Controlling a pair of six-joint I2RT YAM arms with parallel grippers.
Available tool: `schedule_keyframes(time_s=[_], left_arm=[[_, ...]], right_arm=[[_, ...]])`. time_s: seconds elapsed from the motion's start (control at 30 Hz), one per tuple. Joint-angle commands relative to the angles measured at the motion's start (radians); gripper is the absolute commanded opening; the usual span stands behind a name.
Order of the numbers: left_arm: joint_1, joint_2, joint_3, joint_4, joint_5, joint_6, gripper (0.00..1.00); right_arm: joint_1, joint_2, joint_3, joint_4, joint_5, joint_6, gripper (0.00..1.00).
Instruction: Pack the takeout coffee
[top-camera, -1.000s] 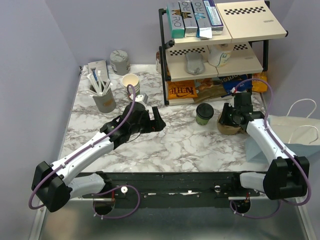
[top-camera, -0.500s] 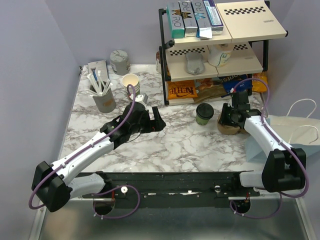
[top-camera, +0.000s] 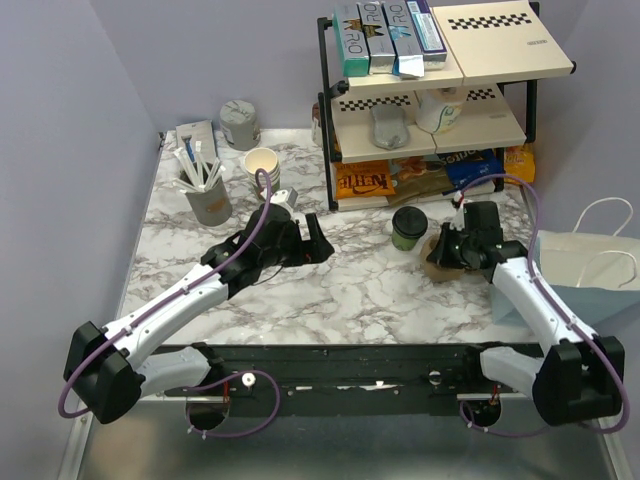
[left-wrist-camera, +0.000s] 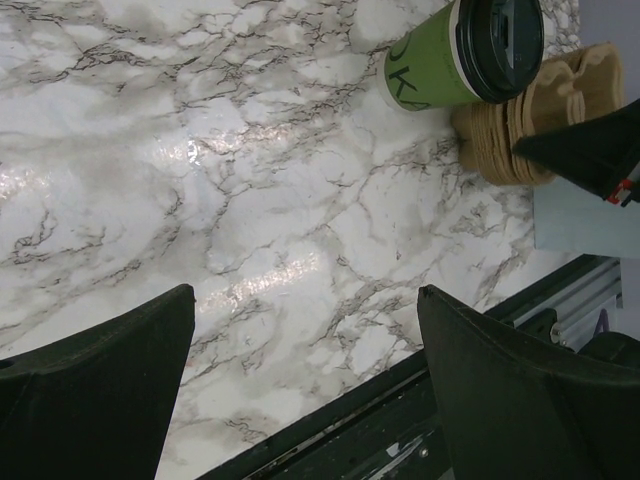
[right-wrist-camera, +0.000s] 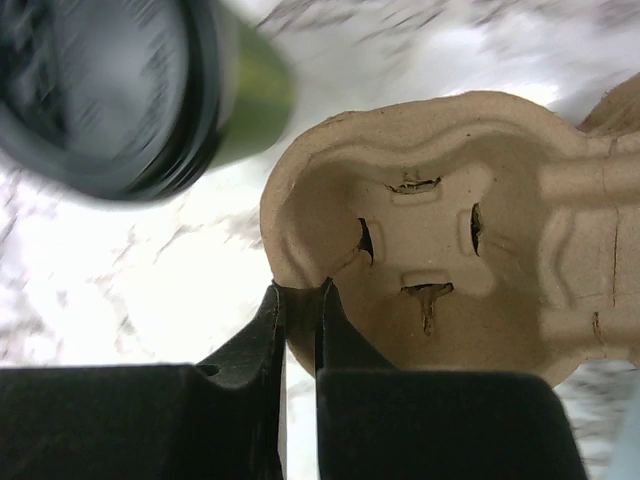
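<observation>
My right gripper is going to bring the carrier (top-camera: 437, 264) to the front edge of the table next, and it will move back and to the left in the top view.
The takeout coffee (top-camera: 409, 228), a green cup with a black lid, stands upright on the marble table; it also shows in the left wrist view as the coffee (left-wrist-camera: 450, 55) and, blurred, in the right wrist view as the cup (right-wrist-camera: 110, 90). Just right of it lies a brown cardboard cup carrier (top-camera: 437, 264). My right gripper (right-wrist-camera: 298, 290) is shut on the carrier's near rim (right-wrist-camera: 440, 230), pinching the thin cardboard edge. My left gripper (top-camera: 312, 240) hovers over the table's middle, left of the cup, with its jaws wide open around nothing (left-wrist-camera: 305, 292).
A white paper bag (top-camera: 585, 272) lies at the right edge. A cream-panelled shelf rack (top-camera: 430, 110) with black posts, holding boxes and snacks, stands behind the cup. At the back left are lidless cups (top-camera: 262, 165), a grey holder of utensils (top-camera: 210, 200) and a grey can (top-camera: 240, 125).
My right gripper closed onto the carrier's rim and shifted it slightly left and nearer, toward the cup. The left arm stayed still.
</observation>
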Motion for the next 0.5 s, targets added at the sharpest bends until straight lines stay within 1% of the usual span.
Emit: schedule_keyframes(time_s=[0.0,0.07,0.1,0.17,0.2,0.27,0.3,0.33,0.47], left_arm=[[0.005,-0.026,-0.038,0.024,0.033,-0.021,0.99],[0.005,-0.036,-0.046,0.021,0.039,-0.024,0.99],[0.007,-0.039,-0.051,0.016,0.038,-0.027,0.99],[0.007,-0.055,-0.065,0.016,0.035,-0.029,0.99],[0.005,-0.06,-0.069,0.013,0.032,-0.03,0.99],[0.007,-0.072,-0.075,0.007,0.03,-0.03,0.99],[0.007,-0.075,-0.077,0.0,0.026,-0.03,0.99],[0.007,-0.077,-0.078,-0.002,0.026,-0.027,0.99],[0.007,-0.074,-0.091,0.016,0.052,-0.027,0.99]], right_arm=[[0.156,-0.073,-0.045,-0.139,-0.123,0.097,0.04],[0.219,-0.102,-0.045,-0.186,-0.06,0.122,0.04],[0.269,-0.114,-0.051,-0.224,-0.033,0.169,0.04],[0.311,-0.157,-0.075,-0.251,0.003,0.21,0.04],[0.345,-0.178,-0.085,-0.265,0.003,0.26,0.04],[0.386,-0.229,-0.103,-0.278,0.006,0.308,0.04],[0.434,-0.243,-0.109,-0.292,0.007,0.349,0.04],[0.455,-0.254,-0.111,-0.297,0.001,0.371,0.04],[0.581,-0.264,-0.103,-0.25,-0.101,0.418,0.05]])
